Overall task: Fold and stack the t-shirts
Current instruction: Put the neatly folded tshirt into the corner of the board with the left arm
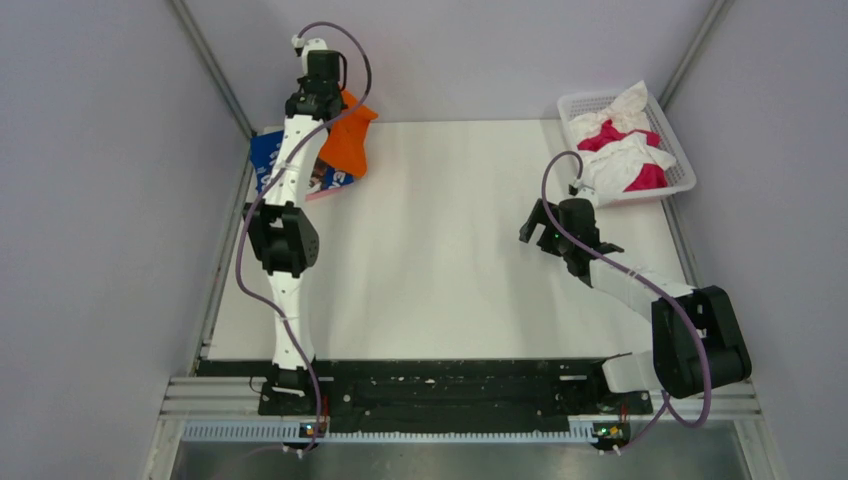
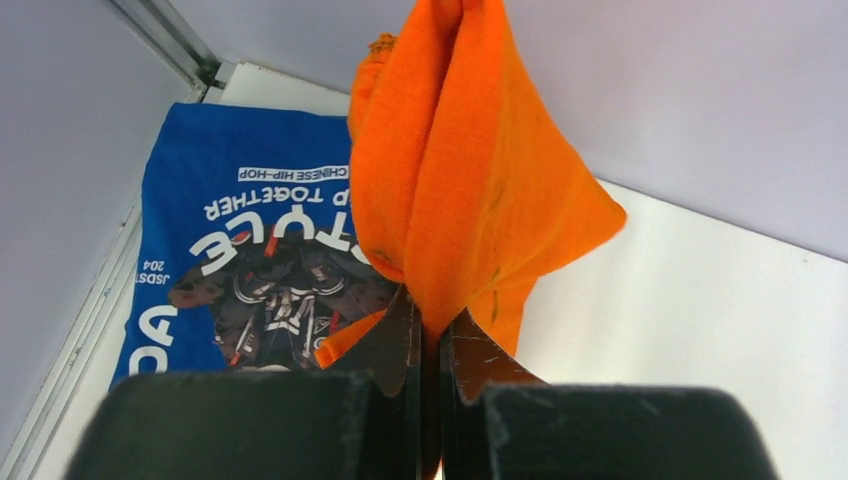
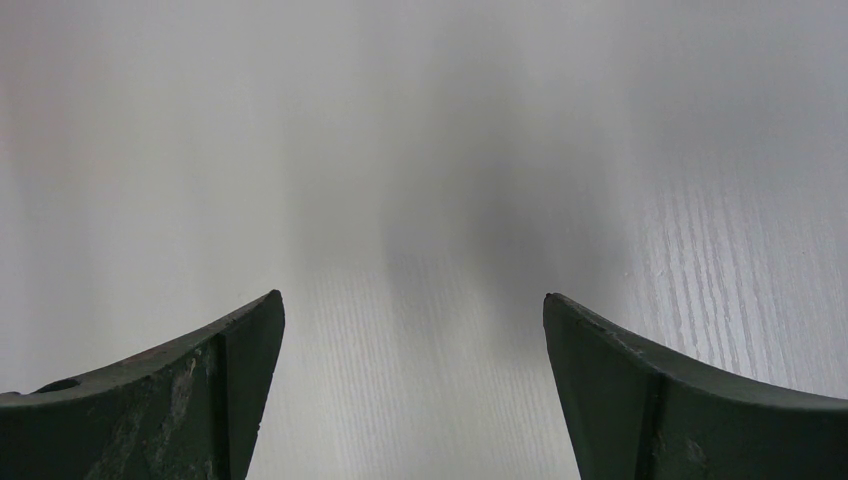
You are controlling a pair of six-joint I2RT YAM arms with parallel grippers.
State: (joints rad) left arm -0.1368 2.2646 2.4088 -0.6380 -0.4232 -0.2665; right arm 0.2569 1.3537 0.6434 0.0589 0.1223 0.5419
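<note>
I should lower the orange t-shirt [image 1: 350, 138] with my left gripper over the wall-side edge of the blue t-shirt, because that part of the blue t-shirt is still uncovered.
My left gripper [image 1: 330, 108] is shut on the orange t-shirt [image 1: 350, 138], which hangs bunched from it at the table's far left corner. In the left wrist view the orange t-shirt [image 2: 465, 170] is pinched between the fingers [image 2: 400, 335]. Under it the blue t-shirt [image 1: 266, 158] with white lettering lies folded flat on the table; it also shows in the left wrist view [image 2: 225, 240]. My right gripper [image 1: 537, 224] is open and empty low over bare table at mid right; its fingers [image 3: 240, 350] stand wide apart. White and magenta t-shirts [image 1: 628, 150] lie crumpled in the basket.
A white plastic lattice basket [image 1: 683, 170] stands at the far right corner of the white table [image 1: 440, 260]. Grey walls close in on both sides and the back. The arm bases sit on a black rail [image 1: 450, 390] at the near edge.
</note>
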